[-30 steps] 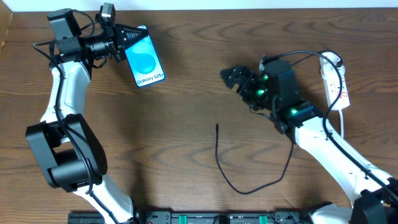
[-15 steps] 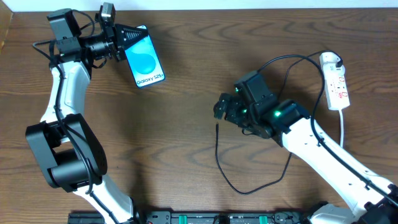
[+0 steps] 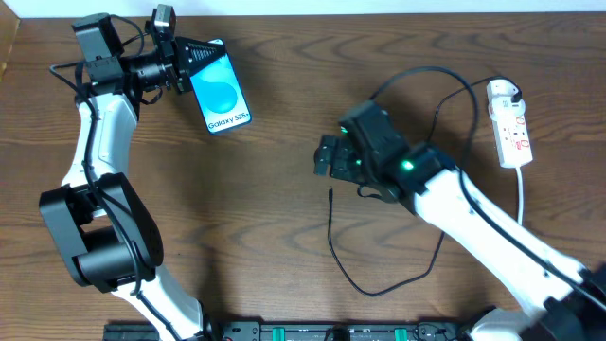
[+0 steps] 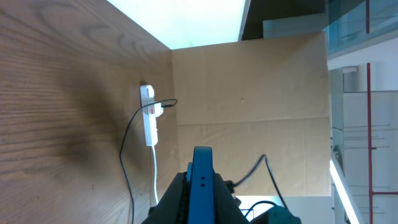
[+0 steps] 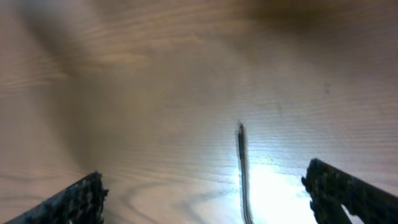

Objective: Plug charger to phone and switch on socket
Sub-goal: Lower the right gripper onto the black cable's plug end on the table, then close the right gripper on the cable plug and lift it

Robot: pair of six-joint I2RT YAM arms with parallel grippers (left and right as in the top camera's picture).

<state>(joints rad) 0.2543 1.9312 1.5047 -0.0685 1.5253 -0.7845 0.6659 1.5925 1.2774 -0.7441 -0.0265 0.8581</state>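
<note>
The plug end of the charger lies below my right gripper's open fingers, off-centre between them. I will move my right gripper down and back to bring those fingers around the charger's plug end [image 3: 330, 196] [image 5: 242, 142].
The phone [image 3: 222, 95], blue screen with white "Galaxy S25+" text, is at the far left, its upper end held in my shut left gripper [image 3: 194, 59]. In the left wrist view its blue edge [image 4: 203, 186] stands between the fingers. The charger cable [image 3: 333, 246] lies on the table in a loop; its plug tip [image 3: 330, 193] points away from me. My right gripper [image 3: 327, 156] is open just above the tip. In the right wrist view the tip [image 5: 240, 130] lies between the wide-apart fingers, nearer the right one. The white socket [image 3: 509, 125] lies at the far right.
The socket also shows in the left wrist view [image 4: 148, 116] with a cord running from it. A thicker black robot cable [image 3: 426, 80] arcs over the right arm. A cardboard wall [image 4: 249, 112] stands beyond the table's edge.
My right arm has moved a little toward me, from just beyond the charger's plug tip to over it. The left arm and phone have not moved.
</note>
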